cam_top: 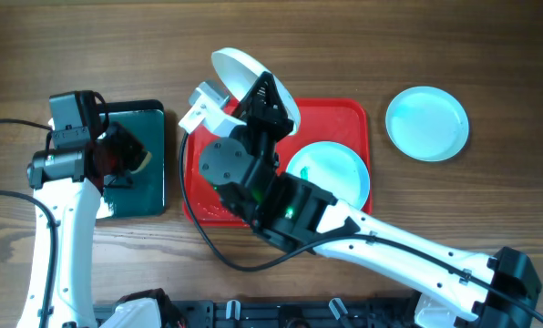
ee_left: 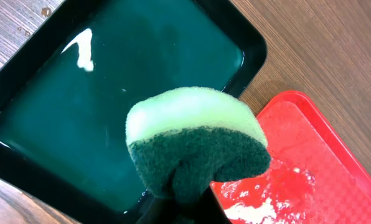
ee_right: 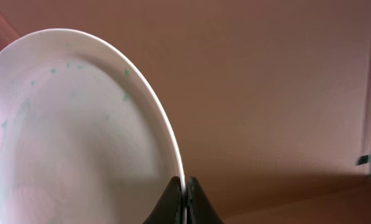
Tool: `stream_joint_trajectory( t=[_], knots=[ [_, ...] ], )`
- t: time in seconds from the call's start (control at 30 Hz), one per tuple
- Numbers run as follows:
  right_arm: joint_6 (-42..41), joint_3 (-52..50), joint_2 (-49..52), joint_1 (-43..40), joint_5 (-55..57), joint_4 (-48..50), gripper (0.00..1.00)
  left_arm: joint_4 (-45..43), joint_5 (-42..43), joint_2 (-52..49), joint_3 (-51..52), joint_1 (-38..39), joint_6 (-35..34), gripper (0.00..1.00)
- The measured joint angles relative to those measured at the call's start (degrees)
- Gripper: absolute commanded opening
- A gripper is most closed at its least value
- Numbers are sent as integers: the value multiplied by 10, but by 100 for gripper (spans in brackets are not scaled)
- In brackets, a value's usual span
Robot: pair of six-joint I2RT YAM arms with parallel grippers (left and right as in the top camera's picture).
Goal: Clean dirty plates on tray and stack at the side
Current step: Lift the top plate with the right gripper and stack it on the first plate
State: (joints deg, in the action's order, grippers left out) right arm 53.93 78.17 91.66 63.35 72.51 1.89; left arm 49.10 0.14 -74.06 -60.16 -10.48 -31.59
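My right gripper swings over the one turquoise plate already off the red tray (cam_top: pixel 344 114) next. It turns the tilted white plate level, lowers it, then releases it there.
My right gripper (cam_top: pixel 270 98) is shut on the rim of the white plate (cam_top: pixel 240 73) and holds it tilted up over the far left of the red tray (cam_top: pixel 344 114). In the right wrist view the white plate (ee_right: pixel 79 124) shows faint green specks, with the jaws (ee_right: pixel 184 186) pinching its edge. One turquoise plate (cam_top: pixel 331 173) lies on the tray. Another turquoise plate (cam_top: pixel 426 123) lies on the table to the right. My left gripper (cam_top: pixel 130 159) is shut on a green sponge (ee_left: pixel 195 140) over the dark tray (ee_left: pixel 79 106).
The dark green-black tray (cam_top: pixel 148 196) holds liquid, left of the red tray. Foamy wet streaks lie on the red tray's floor (ee_left: pixel 279 199). Cables run along the table's left side and over the right arm.
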Motion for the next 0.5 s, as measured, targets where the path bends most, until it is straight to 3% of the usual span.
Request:
stream_joint_trajectory(
  t=[0.13, 0.23, 0.3, 0.37, 0.5],
  knots=[
    [-20, 0, 0, -2, 12, -2, 4, 0, 0, 0, 0, 0, 0, 4],
    [-153, -8, -1, -17, 6, -91, 4, 0, 0, 0, 0, 0, 0, 4],
    [-333, -28, -1, -53, -48, -262, 4, 0, 0, 0, 0, 0, 0, 4],
    [-575, -43, 1, -135, -170, -384, 4, 0, 0, 0, 0, 0, 0, 4],
    [-807, -42, 0, -336, -391, -425, 4, 0, 0, 0, 0, 0, 0, 4]
  ],
)
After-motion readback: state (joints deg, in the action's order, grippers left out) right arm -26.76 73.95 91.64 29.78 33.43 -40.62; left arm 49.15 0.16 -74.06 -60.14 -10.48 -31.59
